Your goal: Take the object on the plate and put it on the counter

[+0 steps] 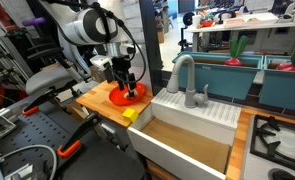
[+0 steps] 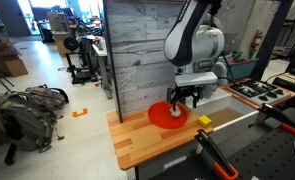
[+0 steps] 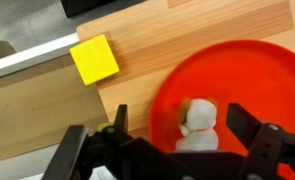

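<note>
The cream lump sits off-center between the gripper's fingers, so the gripper next needs to move gently away from the yellow block and down over the plate (image 3: 257,80) to close around the cream lump (image 3: 198,126).
The pale cream rounded object (image 3: 197,124) lies on the red-orange plate (image 3: 257,80). In the wrist view my gripper (image 3: 179,135) is open, with one finger left of the object and the other right of it, not touching it. In both exterior views the gripper (image 1: 128,88) (image 2: 184,99) hangs low over the plate (image 1: 119,97) (image 2: 163,116), and the object is visible between the fingers. The plate rests on the light orange-brown wooden counter (image 1: 95,98) (image 2: 147,140) (image 3: 177,40).
A bright yellow square block (image 3: 94,59) (image 1: 130,114) (image 2: 203,121) sits at the counter's edge by the white sink (image 1: 192,130). The faucet (image 1: 184,75) stands behind the sink. A stove top with black burners (image 1: 277,140) lies beyond it.
</note>
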{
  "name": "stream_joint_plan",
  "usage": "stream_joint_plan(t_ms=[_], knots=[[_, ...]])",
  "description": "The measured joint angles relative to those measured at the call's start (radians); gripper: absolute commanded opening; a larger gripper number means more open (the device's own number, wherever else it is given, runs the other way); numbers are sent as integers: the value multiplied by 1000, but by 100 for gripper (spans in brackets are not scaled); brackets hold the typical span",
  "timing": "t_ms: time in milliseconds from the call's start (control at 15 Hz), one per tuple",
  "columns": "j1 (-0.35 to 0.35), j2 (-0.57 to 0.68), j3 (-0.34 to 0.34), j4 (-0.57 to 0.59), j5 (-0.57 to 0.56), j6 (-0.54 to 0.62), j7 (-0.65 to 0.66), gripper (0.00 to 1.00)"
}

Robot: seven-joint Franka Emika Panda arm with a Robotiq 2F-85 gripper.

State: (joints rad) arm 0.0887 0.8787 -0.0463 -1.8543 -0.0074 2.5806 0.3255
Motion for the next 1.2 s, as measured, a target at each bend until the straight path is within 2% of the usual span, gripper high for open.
stream_joint_plan(t_ms=[67, 133, 200, 400, 733, 1000, 1200], knots=[[4, 20, 0, 26, 1, 0, 5, 75], [7, 39, 0, 50, 1, 0, 11, 72], [10, 56, 0, 72, 2, 0, 15, 65], [20, 95, 0, 125, 2, -1, 25, 40], [26, 114, 3, 160, 2, -14, 25, 4], [26, 98, 20, 137, 2, -11, 1, 1], [43, 28, 34, 45, 1, 3, -16, 3]])
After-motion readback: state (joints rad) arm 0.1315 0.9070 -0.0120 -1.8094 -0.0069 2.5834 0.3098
